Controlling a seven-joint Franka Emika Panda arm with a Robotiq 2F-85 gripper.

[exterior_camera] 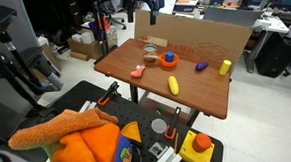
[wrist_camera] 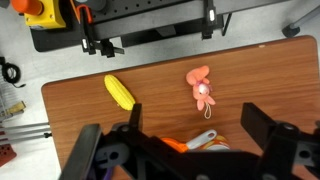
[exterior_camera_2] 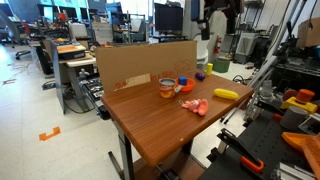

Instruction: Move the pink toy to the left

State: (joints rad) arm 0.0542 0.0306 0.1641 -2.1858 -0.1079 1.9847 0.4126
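Observation:
I will move my open gripper almost straight down next, slightly away from the black cart and onto the toy's looped end, because the pink toy is far below and nearly under the gripper.
The pink toy lies on the wooden table, with a thin loop at one end. It also shows in both exterior views. My gripper is open and empty, high above the table, nearly over the pink toy and well apart from it in height. It hangs high above the pink toy in both exterior views. The yellow oblong toy lies to one side of the pink toy.
A cardboard wall stands along the table's back edge. A small purple toy and a yellow block sit near the orange round item. A black cart with tools stands at the table's front edge.

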